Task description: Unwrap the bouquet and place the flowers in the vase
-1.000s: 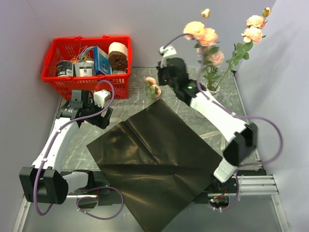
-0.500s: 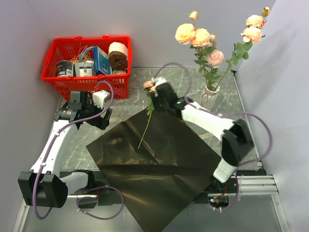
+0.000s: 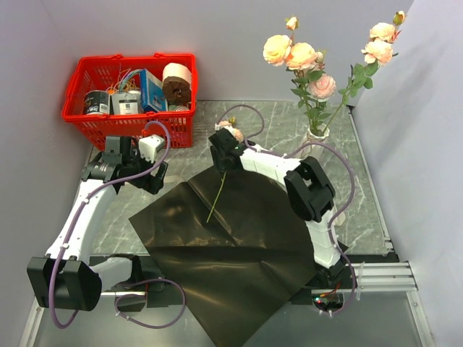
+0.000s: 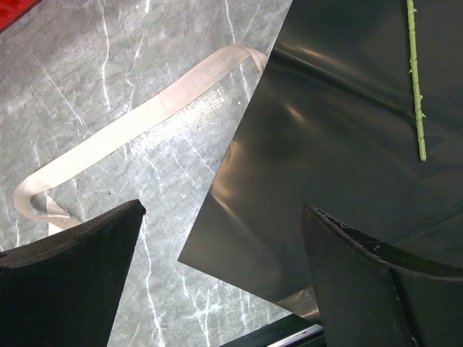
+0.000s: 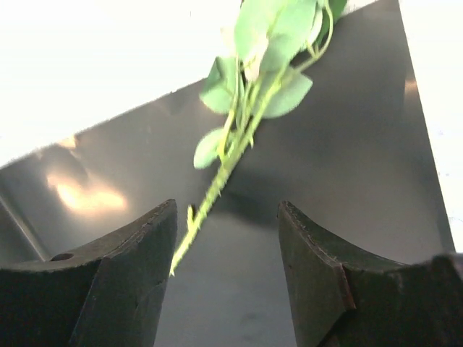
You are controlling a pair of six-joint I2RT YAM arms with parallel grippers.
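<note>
The part of the rose's stem beside its lowest leaves is below my right gripper, between its open fingers. My right gripper should lower onto that part next and close.
The bouquet is undone. Its dark paper sheet (image 3: 239, 238) lies flat on the table, and its cream ribbon (image 4: 137, 123) lies loose beside the sheet's left corner. Several pink-peach flowers (image 3: 300, 56) stand in the white vase (image 3: 316, 139) at the back right. One rose (image 3: 231, 131) lies across the sheet's far corner, its stem (image 3: 215, 202) on the paper. My right gripper (image 3: 221, 157) hovers over that stem (image 5: 217, 191), open, with the stem between its fingers (image 5: 130, 267) but not pinched. My left gripper (image 4: 221, 246) is open and holds nothing above the sheet's left corner (image 4: 217, 238).
A red basket (image 3: 130, 119) holding tins, a box and a toilet-paper roll (image 3: 177, 83) stands at the back left. Grey walls close in on the left, back and right. The right arm's cable loops near the vase.
My right arm swung left from near the vase and came down over the loose rose, and its jaws went from shut to open. The left arm stayed still.
</note>
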